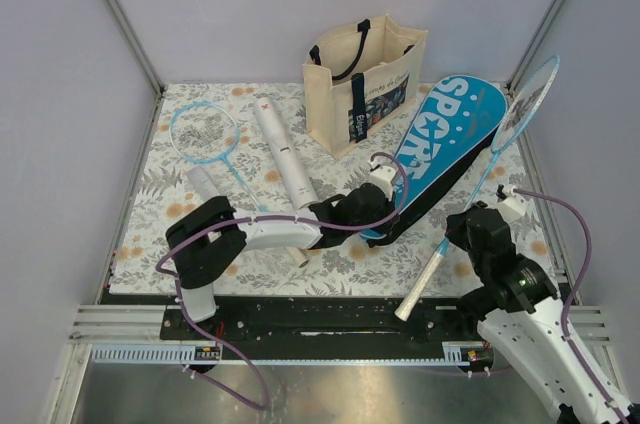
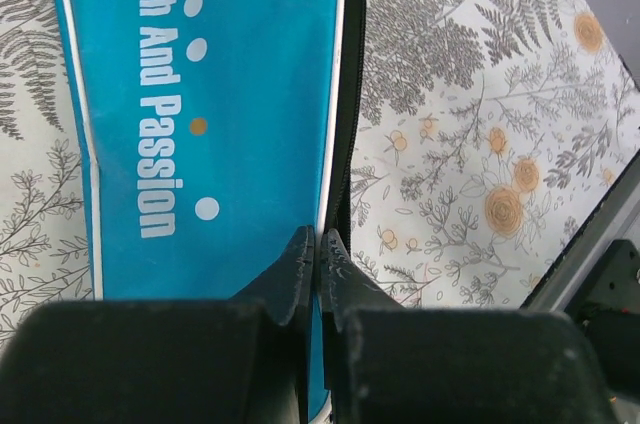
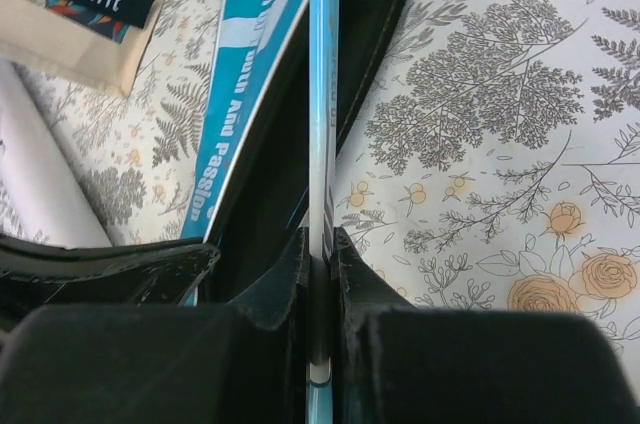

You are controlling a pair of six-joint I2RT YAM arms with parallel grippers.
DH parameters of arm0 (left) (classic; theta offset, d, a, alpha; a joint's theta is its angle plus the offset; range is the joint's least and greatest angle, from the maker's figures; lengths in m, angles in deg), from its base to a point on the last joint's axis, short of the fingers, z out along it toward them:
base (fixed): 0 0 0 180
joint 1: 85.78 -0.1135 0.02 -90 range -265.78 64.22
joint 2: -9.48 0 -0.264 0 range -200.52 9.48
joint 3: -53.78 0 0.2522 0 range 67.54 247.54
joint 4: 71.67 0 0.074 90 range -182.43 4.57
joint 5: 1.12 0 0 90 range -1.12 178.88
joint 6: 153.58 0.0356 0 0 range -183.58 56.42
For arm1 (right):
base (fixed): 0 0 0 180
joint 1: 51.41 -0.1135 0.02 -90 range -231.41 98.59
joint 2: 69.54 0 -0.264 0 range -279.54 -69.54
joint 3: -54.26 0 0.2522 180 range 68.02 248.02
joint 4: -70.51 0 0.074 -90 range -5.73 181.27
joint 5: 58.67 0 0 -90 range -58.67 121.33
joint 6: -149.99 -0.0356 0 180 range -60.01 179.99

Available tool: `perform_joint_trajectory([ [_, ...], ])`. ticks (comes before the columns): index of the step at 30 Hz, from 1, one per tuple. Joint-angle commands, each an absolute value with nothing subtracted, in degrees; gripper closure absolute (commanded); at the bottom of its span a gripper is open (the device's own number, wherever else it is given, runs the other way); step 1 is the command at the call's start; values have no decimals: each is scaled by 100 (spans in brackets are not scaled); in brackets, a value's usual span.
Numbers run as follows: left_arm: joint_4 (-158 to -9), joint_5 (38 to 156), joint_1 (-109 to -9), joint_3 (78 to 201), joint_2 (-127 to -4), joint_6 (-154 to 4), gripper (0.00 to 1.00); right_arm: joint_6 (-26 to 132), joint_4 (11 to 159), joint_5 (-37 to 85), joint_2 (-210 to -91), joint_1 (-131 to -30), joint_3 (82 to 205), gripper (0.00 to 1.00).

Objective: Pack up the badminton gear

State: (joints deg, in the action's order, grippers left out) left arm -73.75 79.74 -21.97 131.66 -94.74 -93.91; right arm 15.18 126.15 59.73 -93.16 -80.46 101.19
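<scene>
I'll bring my right gripper down and outward, left in the top view, into the case's black opening (image 1: 440,199) (image 3: 272,164) and release the racket, as its head is still outside.
The blue "SPORT" case (image 1: 445,139) lies slanted on the floral mat, its black opening along its right edge. My left gripper (image 1: 395,199) is shut on the case's edge near its narrow end; the left wrist view shows the jaws (image 2: 317,239) pinching the white-trimmed edge of the case (image 2: 200,94). My right gripper (image 1: 465,219) is shut on the shaft of a light-blue racket (image 1: 528,104), held slanted beside the case's opening; the shaft (image 3: 322,94) shows between the closed jaws (image 3: 320,244). The second racket (image 1: 205,132) and the long white tube (image 1: 285,154) lie at the left.
The cream tote bag (image 1: 360,74) with navy straps stands at the back, just left of the case; it also shows in the right wrist view (image 3: 80,4). A short white cylinder (image 1: 205,184) lies near the left arm. Grey walls enclose the mat; a metal rail runs along the near edge.
</scene>
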Motion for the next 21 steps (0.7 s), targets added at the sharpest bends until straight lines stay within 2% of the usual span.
perform_joint_trajectory([
  [1, -6953, 8167, -2486, 13118, -9133, -10128, 100, 1420, 11786, 4921, -9581, -7129, 9976, 100],
  [6, -6908, 8246, -2697, 13100, -9098, -10269, 100, 1289, 11196, 2777, -9925, -5591, 9484, 100],
  [10, -6926, 8369, -2785, 13100, -9063, -10392, 100, 1271, 10862, 1870, -9662, -4817, 9115, 100],
  [15, -6926, 8554, -2812, 13065, -8922, -10384, 100, 753, 9808, 806, -9530, -4517, 8447, 100],
  [21, -6759, 8853, -2812, 13100, -9027, -10410, 100, 148, 9264, 269, -9082, -4508, 8052, 100],
])
